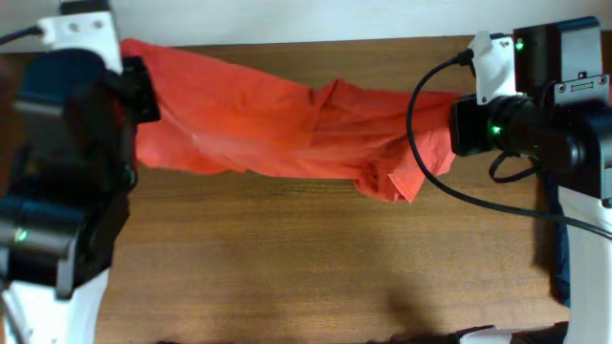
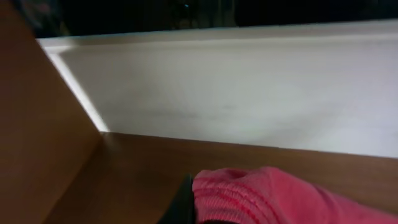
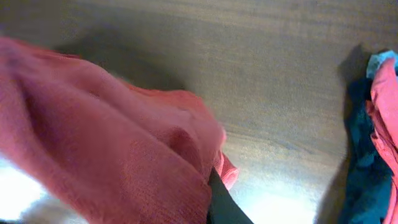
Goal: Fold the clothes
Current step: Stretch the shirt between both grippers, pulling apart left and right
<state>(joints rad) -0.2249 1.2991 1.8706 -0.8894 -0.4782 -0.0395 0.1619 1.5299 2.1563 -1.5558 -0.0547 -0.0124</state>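
Next, my left gripper should tilt down and lower the end of the shirt held aloft, then release it, since bare wood by the shirt's near edge (image 1: 197, 187) lies below.
An orange-red T-shirt (image 1: 277, 119) is stretched across the far half of the wooden table, held between both arms. My left gripper (image 1: 142, 88) is shut on its left end; in the left wrist view the ribbed cloth (image 2: 261, 196) bulges beside one dark finger (image 2: 184, 202). My right gripper (image 1: 457, 124) is shut on the right end; in the right wrist view the cloth (image 3: 112, 155) drapes over a dark finger (image 3: 221, 199). A fold of the shirt (image 1: 397, 182) hangs down near the right. No lettering or tag shows.
Other garments, teal and pink (image 3: 373, 143), lie at the table's right edge by the right arm. A white wall (image 2: 249, 87) runs behind the table's far edge. A black cable (image 1: 421, 143) loops over the shirt's right end. Bare wood (image 1: 316, 268) fills the near half.
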